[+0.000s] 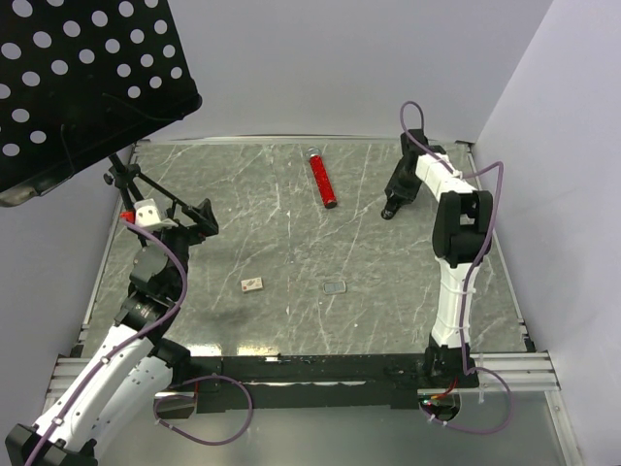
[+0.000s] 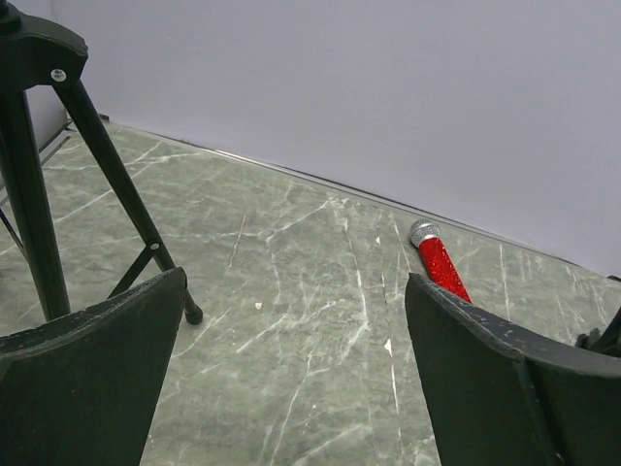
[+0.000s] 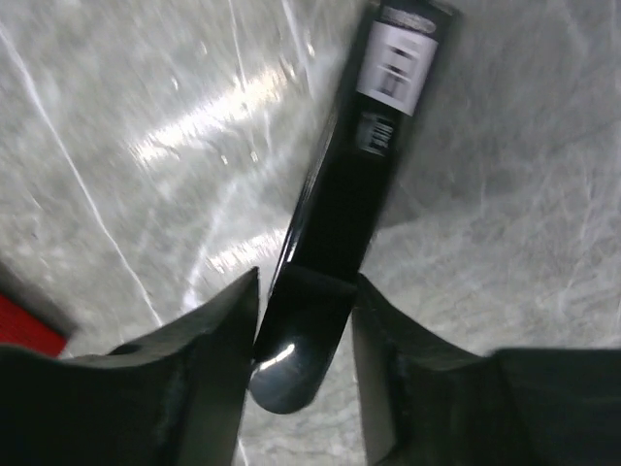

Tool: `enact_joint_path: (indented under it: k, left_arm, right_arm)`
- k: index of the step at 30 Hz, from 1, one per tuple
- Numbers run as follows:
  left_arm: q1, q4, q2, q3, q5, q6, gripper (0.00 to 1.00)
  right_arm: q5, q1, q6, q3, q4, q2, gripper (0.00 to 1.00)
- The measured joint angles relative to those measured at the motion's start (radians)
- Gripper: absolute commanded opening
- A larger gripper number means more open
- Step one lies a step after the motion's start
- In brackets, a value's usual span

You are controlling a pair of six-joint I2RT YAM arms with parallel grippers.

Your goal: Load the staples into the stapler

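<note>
The box piece and staples lie far away. My right gripper will carry the stapler [image 3: 354, 175] back and left in the top view, then release it between them.
The slim black stapler [image 3: 354, 175] lies on the marble table, its rounded end between my right gripper's fingers [image 3: 218, 349]. Both fingers press its sides, so the right gripper [image 3: 306, 320] is shut on it. In the top view that gripper [image 1: 391, 209] is low over the table at the back right and hides the stapler. The staples [image 1: 335, 286], a tiny silver-grey strip, lie flat near the table's middle, well away from both grippers. My left gripper [image 1: 199, 218] hovers at the left, wide open [image 2: 296, 369], holding nothing.
A red glittery microphone [image 1: 323, 180] lies at the back centre, also seen from the left wrist. A small beige box piece [image 1: 252, 284] sits left of the staples. A black perforated music stand [image 1: 78, 78] and its tripod legs [image 2: 107, 165] crowd the left arm.
</note>
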Motion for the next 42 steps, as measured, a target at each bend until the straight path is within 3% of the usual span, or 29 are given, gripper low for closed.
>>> enact_joint_path:
  k: [9, 12, 17, 25, 30, 36, 42]
  left_arm:
    - [0.0, 0.0, -0.001, 0.0, 0.005, -0.001, 0.99]
    - [0.0, 0.0, -0.001, 0.0, 0.011, -0.005, 0.99]
    - [0.0, 0.0, 0.002, 0.0, 0.03, -0.005, 0.99]
    - [0.0, -0.001, 0.018, 0.0, 0.12, 0.007, 0.99]
    - [0.0, -0.068, 0.037, 0.017, 0.199, 0.008, 0.99]
    - [0.0, -0.191, -0.01, 0.083, 0.287, 0.044, 0.99]
    - [0.0, -0.325, -0.122, 0.145, 0.373, 0.14, 0.99]
  right_arm:
    - [-0.005, 0.043, -0.121, -0.22, 0.027, -0.14, 0.06]
    - [-0.005, 0.091, -0.202, -0.315, 0.04, -0.209, 0.0]
    - [-0.047, 0.192, -0.328, -0.469, 0.074, -0.351, 0.0]
    - [-0.106, 0.384, -0.505, -0.586, 0.126, -0.603, 0.0]
    - [-0.18, 0.588, -0.585, -0.674, 0.193, -0.711, 0.0]
    - [-0.261, 0.825, -0.639, -0.757, 0.242, -0.697, 0.0]
    - [-0.266, 0.946, -0.689, -0.768, 0.29, -0.598, 0.0]
